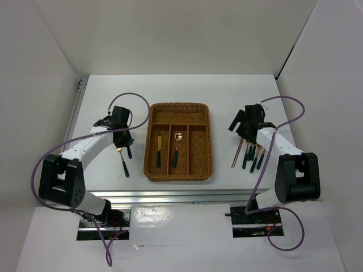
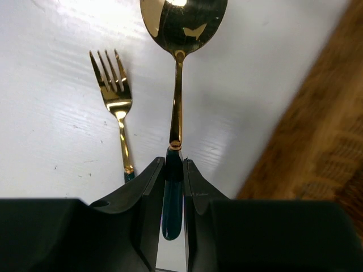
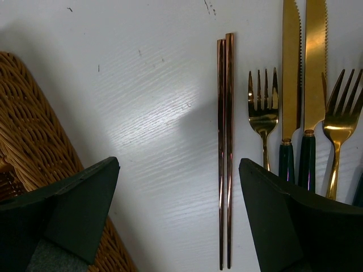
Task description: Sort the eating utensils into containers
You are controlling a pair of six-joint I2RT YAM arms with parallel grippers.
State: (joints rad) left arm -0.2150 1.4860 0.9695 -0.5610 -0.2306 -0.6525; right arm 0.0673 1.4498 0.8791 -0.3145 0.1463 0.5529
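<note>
My left gripper is going to raise this spoon next and then lower it in beside the other one, because the tray's middle section (image 1: 179, 150) already has a spoon.
My left gripper (image 1: 126, 141) (image 2: 173, 170) is shut on the dark green handle of a gold spoon (image 2: 178, 85) left of the wicker tray (image 1: 152, 148). I cannot tell if the spoon is off the table. A fork (image 2: 116, 107) (image 1: 122, 161) lies just left of it. The tray holds a knife (image 1: 159, 152) in its left long section and a spoon (image 1: 177, 148) in the middle one. My right gripper (image 1: 241, 129) (image 3: 178, 170) is open over the brown-gold chopsticks (image 3: 225, 147), which lie between its fingers, nearer the right one.
Right of the chopsticks lie a fork (image 3: 262, 107), two knives (image 3: 291, 68) and another fork (image 3: 340, 113), handles toward me. The tray's edge (image 3: 34, 130) is close on the left of the right gripper, and shows at the right of the left wrist view (image 2: 317, 141).
</note>
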